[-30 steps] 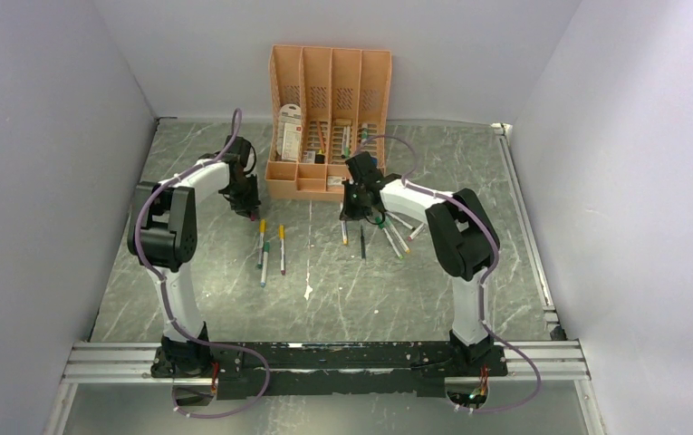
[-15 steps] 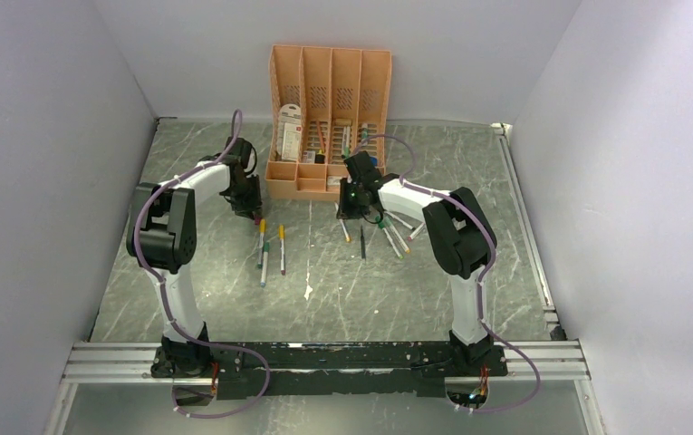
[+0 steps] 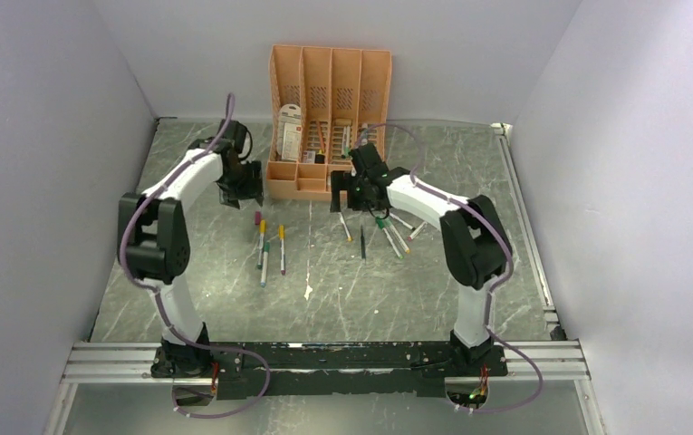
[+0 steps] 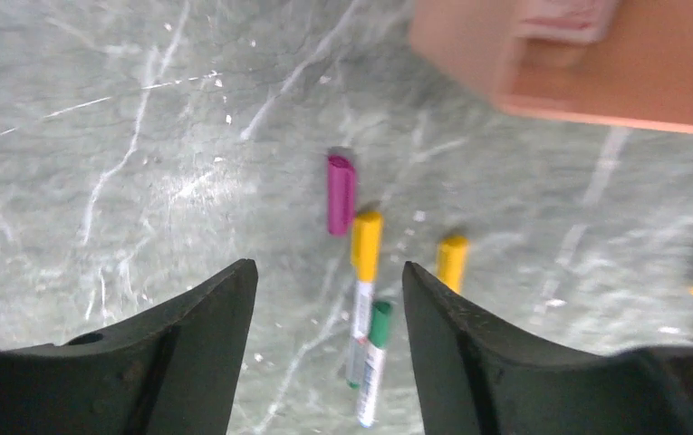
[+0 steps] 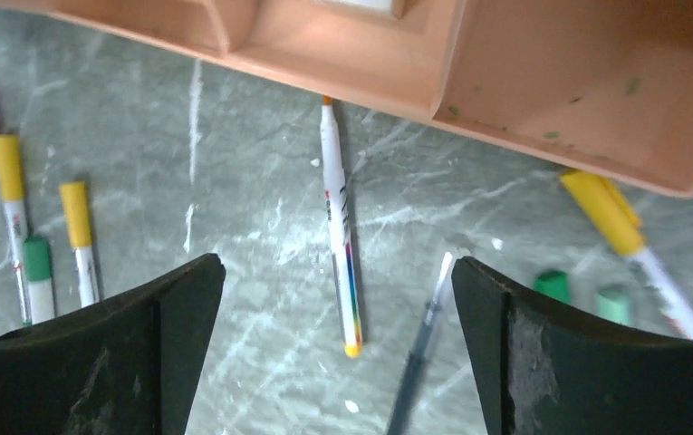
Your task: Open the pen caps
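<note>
The dark thin pen's body (image 3: 363,246) (image 5: 407,390) is below my right gripper and back of it. My right gripper needs to move back and down onto it next, leaving the pen's clear end uncovered.
My left gripper (image 3: 236,197) (image 4: 329,272) hangs open and empty above the table, left of the pens. Beyond its fingertips lies a loose purple pen cap (image 4: 341,193) (image 3: 257,217), head to head with a yellow-capped pen (image 4: 365,245). Beside that lie a green-capped pen (image 4: 374,358) and another yellow-capped pen (image 4: 452,261). My right gripper (image 3: 350,197) (image 5: 338,265) is open wide and empty over an uncapped pen (image 5: 338,217) with an orange tip. A dark thin pen (image 5: 419,349) lies by its right finger. A yellow-capped pen (image 5: 610,213) and a green cap (image 5: 553,284) lie further right.
The peach-orange organiser (image 3: 329,122) (image 5: 551,91) stands close behind both grippers, with card packets in its slots. More pens (image 3: 395,234) fan out right of the right gripper. Grey walls close in the left, right and back sides.
Both grippers have opened and risen. The purple cap now lies free on the table in front of the left gripper.
</note>
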